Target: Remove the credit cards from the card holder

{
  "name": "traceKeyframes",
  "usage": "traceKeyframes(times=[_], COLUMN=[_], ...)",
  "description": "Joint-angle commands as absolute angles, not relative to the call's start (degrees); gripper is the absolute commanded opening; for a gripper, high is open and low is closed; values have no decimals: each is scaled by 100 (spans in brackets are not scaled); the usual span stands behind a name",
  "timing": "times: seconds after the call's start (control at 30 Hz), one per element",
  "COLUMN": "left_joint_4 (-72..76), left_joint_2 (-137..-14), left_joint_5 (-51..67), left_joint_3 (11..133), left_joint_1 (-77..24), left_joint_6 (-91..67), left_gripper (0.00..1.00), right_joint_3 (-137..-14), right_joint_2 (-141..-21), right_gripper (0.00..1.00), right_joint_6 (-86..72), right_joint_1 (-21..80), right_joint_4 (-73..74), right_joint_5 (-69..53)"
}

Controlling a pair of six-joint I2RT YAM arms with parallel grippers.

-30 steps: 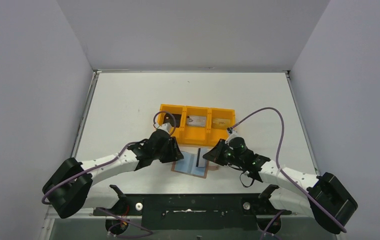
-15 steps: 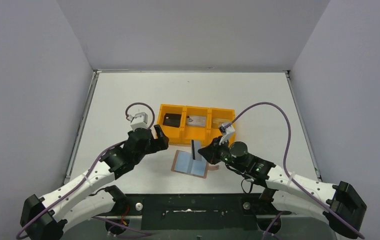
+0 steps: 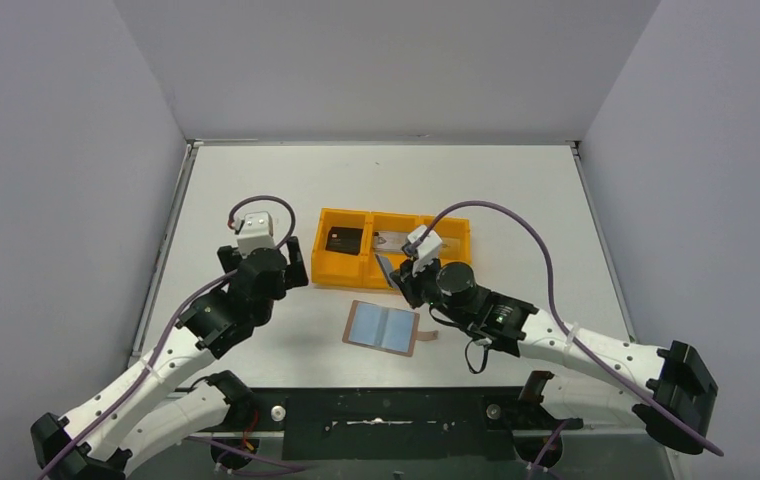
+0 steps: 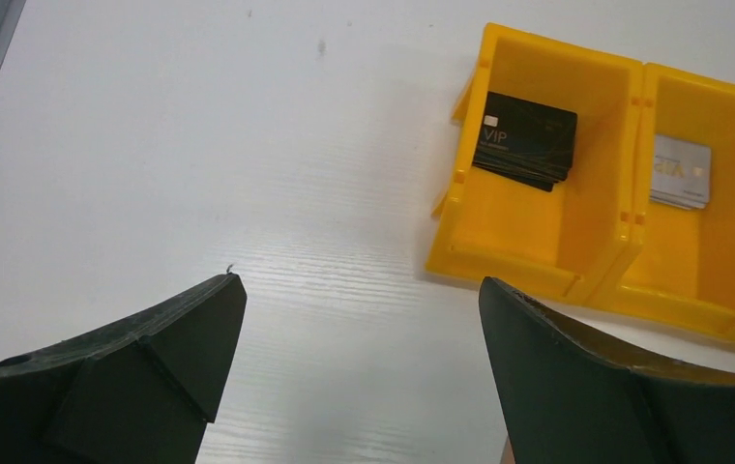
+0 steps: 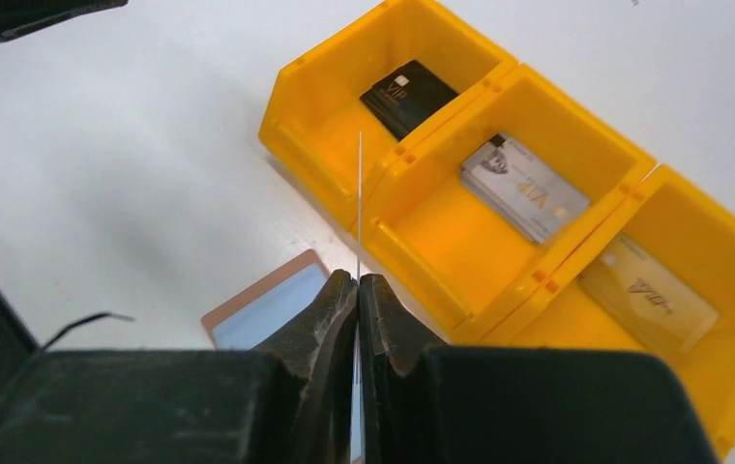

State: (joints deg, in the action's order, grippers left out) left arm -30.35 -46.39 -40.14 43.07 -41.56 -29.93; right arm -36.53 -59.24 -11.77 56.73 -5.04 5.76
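I should move my right gripper outward next, turning it, over the silvery card in the tray's middle section (image 3: 390, 241) (image 5: 524, 188) and lower it to let go, because the held card looks silvery too.
The card holder (image 3: 383, 327) lies open and flat on the table in front of the tray, its grey-blue inside up; a corner of the card holder (image 5: 265, 307) shows in the right wrist view. My right gripper (image 3: 393, 277) (image 5: 357, 282) is shut on a thin credit card (image 5: 359, 193), seen edge-on, held upright above the tray's front wall between the left and middle compartments. A black card (image 5: 407, 97) (image 4: 525, 140), a silvery card (image 5: 523, 187) (image 4: 681, 171) and a gold-tan card (image 5: 646, 285) lie in the tray. My left gripper (image 3: 299, 262) (image 4: 359, 290) stands open and empty over bare table, left of the tray.
The orange three-compartment tray (image 3: 393, 275) (image 4: 499, 266) (image 5: 315, 159) sits mid-table just beyond the card holder. A small brown snap tab (image 3: 429, 336) sticks out at the holder's right side. White walls enclose the table on three sides.
My left gripper opened and drew back left, away from the card holder. My right gripper lifted a card out of the holder and carried it up toward the tray.
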Motion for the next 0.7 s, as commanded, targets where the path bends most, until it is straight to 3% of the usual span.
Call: traceKeyframes(times=[0.0,0.23,0.67], left_joint_4=[-2949,-2626,-2527], left_joint_2=[-4687,-4790,-4658], left_joint_5=[-3862,-2860,-3019], left_joint_3=[4231,4201,4180], left_joint_1=[-3745,-2628,-2541], left_joint_6=[-2832,-2709,-2637], left_gripper=[94,95,95], right_joint_3=[-4461,-5386,-6528], right_joint_2=[-6289,-7106,-8699], right_gripper=[0,0,0], right_joint_6=[-59,970,2047], right_joint_1=[5722,5710,5470], right_joint_4=[-63,585,1345], right_joint_5=[1296,1747,1826])
